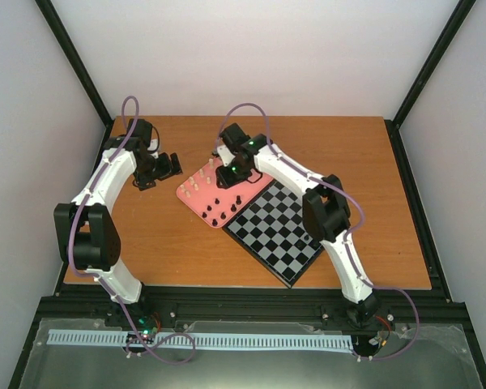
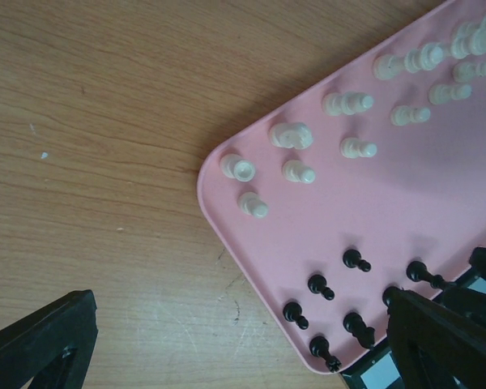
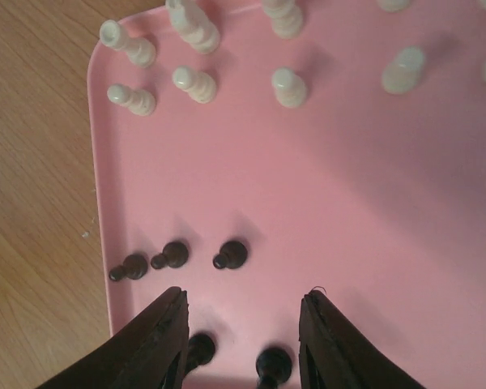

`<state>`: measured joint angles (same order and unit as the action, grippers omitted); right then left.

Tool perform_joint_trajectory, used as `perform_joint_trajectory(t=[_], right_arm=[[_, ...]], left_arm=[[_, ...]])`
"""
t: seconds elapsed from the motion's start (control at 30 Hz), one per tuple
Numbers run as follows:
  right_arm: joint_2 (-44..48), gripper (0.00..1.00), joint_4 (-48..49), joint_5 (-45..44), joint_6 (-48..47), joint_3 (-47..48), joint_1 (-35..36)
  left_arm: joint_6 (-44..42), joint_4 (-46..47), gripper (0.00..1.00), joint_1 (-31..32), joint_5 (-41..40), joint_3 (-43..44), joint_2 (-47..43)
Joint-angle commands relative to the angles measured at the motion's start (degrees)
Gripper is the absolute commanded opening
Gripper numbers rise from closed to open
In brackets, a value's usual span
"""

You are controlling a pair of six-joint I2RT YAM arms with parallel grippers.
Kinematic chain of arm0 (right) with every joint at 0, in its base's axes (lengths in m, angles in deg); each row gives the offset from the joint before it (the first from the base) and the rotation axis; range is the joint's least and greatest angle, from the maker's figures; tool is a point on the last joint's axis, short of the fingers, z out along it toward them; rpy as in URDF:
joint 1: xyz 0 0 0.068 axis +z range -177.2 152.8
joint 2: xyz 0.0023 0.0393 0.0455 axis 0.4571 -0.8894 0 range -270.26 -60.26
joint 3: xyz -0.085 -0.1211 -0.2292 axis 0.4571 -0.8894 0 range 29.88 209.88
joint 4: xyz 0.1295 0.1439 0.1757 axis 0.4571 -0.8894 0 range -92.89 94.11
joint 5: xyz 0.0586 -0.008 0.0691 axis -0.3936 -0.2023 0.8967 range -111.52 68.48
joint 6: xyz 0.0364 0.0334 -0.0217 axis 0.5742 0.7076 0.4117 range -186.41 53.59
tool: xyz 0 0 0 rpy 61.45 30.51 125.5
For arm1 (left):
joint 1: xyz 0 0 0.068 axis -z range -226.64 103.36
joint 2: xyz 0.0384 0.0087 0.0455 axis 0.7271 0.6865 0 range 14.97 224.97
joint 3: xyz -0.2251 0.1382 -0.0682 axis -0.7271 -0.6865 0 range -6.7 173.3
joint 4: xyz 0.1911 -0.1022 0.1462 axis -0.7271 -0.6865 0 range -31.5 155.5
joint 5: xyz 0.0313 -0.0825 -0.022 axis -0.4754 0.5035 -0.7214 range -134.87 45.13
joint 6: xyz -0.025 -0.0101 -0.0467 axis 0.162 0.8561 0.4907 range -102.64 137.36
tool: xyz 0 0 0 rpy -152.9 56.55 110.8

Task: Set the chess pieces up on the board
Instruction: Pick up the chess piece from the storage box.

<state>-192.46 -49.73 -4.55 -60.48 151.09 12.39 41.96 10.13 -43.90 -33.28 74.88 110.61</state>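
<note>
My open right gripper moves down onto the small black piece at the inner end (image 1: 216,201) (image 3: 231,255) of its row next, as bare tray around it leaves finger room.
The pink tray (image 1: 196,201) holds several cream chess pieces (image 1: 201,182) at its far end and several black chess pieces (image 1: 219,207) at its near end, all upright. The black and grey board (image 1: 277,231) lies against the tray's right side, with a black piece showing on it beside the right arm. My right gripper (image 1: 230,178) hovers open over the tray; in the right wrist view (image 3: 243,312) two black pieces (image 3: 273,363) stand between its fingers. My left gripper (image 1: 170,167) is open and empty over bare wood left of the tray. Its view (image 2: 243,356) shows the tray (image 2: 437,194) and the board's corner (image 2: 371,378).
The wooden table (image 1: 162,243) ends at a black frame rail (image 1: 251,301) in front. White walls close in the back and both sides. Bare wood lies left of the tray and right of the board.
</note>
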Motion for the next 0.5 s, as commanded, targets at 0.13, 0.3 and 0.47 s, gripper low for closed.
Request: perform_joint_trajectory(t=[0.13, 0.3, 0.47], right_arm=[[-7.47, 0.39, -3.66, 3.32, -2.85, 7.93, 2.34], [-9.83, 0.39, -4.41, 2.8, -3.2, 8.77, 2.94], [-11.09, 0.38, -4.76, 2.92, -3.32, 8.54, 3.19]], left_arm=[[1.17, -0.88, 1.0, 0.17, -2.53, 0.99, -0.14], [0.99, -0.73, 1.0, 0.19, -2.1, 0.75, -0.1], [0.9, -0.71, 1.0, 0.17, -1.8, 0.76, 0.07]])
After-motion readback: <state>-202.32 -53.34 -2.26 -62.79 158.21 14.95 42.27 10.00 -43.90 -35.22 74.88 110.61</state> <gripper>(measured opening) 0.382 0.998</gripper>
